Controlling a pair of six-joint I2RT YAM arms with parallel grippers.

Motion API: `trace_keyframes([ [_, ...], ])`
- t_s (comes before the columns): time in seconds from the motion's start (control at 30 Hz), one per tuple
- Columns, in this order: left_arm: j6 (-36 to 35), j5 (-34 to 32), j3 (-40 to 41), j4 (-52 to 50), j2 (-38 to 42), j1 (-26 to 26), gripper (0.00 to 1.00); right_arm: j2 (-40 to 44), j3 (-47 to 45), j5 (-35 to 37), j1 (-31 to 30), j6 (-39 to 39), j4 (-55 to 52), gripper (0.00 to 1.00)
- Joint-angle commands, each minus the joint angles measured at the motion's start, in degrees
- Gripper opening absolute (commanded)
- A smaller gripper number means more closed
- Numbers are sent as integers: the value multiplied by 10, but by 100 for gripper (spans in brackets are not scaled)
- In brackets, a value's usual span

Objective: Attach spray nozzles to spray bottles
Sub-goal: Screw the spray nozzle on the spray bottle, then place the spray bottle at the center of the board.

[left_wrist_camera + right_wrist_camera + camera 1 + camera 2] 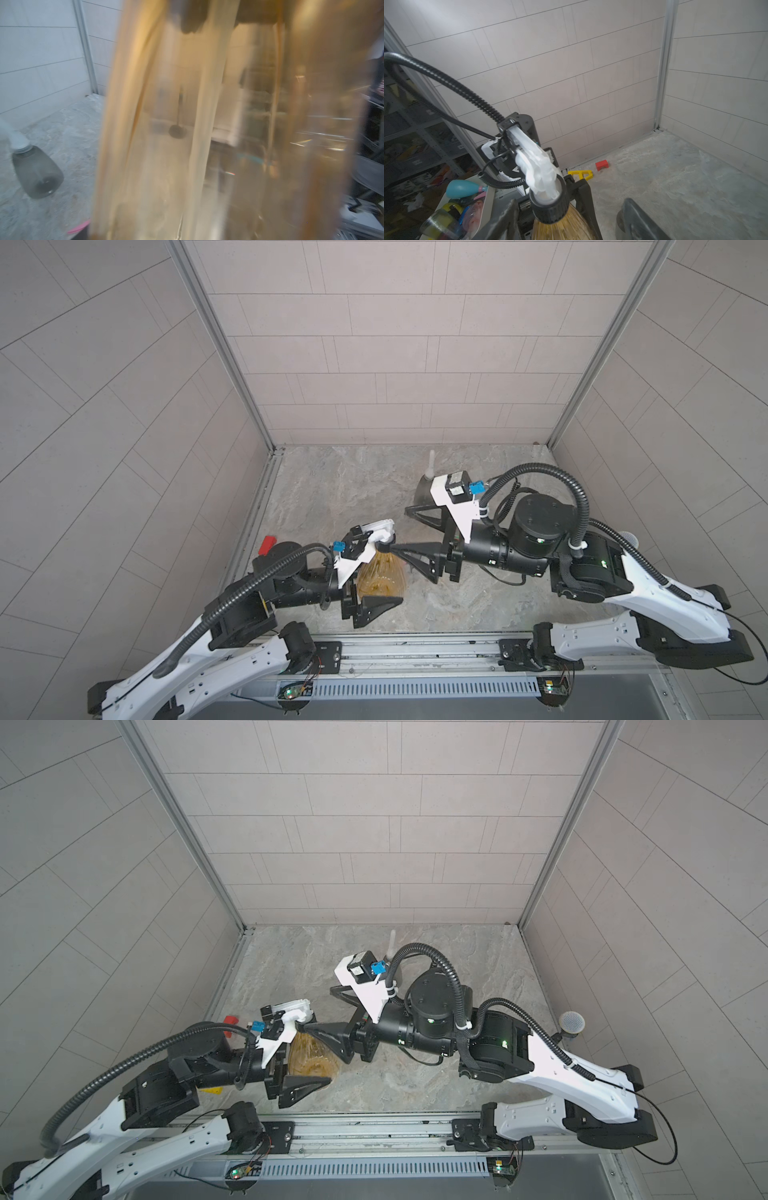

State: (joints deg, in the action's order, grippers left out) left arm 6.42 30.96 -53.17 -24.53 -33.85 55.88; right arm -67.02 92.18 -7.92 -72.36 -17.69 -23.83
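Note:
I should next push my right gripper toward the amber bottle's neck, because the nozzle's black collar [385, 546] [550, 208] is still just beyond the tips of the open fingers. Then I should close its fingers on the collar.
An orange-amber spray bottle [381, 578] [311, 1056] stands near the front left, and my left gripper [376, 584] is shut on its body. The amber wall [207, 124] fills the left wrist view and hides the fingers there. A white spray nozzle [382, 536] [301, 1011] [537, 166] with a black collar [550, 207] sits on the bottle's neck. My right gripper [400, 529] [319, 1009] [569, 202] is open, its jaws wide just short of the collar and apart from it. A smoky grey spray bottle [424, 489] [39, 172] with a white nozzle [431, 460] [392, 940] stands at the back.
A red block [268, 545] [230, 1020] [601, 165] and a yellow piece [580, 174] lie by the left wall. A microphone [629, 537] [571, 1023] stands at the right. A metal rail [415, 645] runs along the front edge.

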Motion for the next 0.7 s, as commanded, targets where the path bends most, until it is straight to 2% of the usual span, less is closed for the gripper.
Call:
trace_keyframes([
  [0.0,7,53,0,28,-7,-1,0,-12,10,-80,5,20,-7,77],
  [0.13,9,49,-3,28,-16,-2,0,-17,-1,-78,7,7,12,64],
  [0.3,16,41,0,31,-20,-1,0,-8,-34,-63,9,-11,49,37],
  [0.4,23,29,4,34,-17,-2,2,-2,-49,-60,11,-20,62,26],
  [0.43,26,21,5,33,-15,-2,11,-1,-53,-55,11,-21,64,23],
  [0.53,32,0,9,30,-4,-2,58,12,-69,-26,15,-23,71,13],
  [0.67,39,-28,20,24,17,-2,97,38,-94,37,25,-23,75,7],
])
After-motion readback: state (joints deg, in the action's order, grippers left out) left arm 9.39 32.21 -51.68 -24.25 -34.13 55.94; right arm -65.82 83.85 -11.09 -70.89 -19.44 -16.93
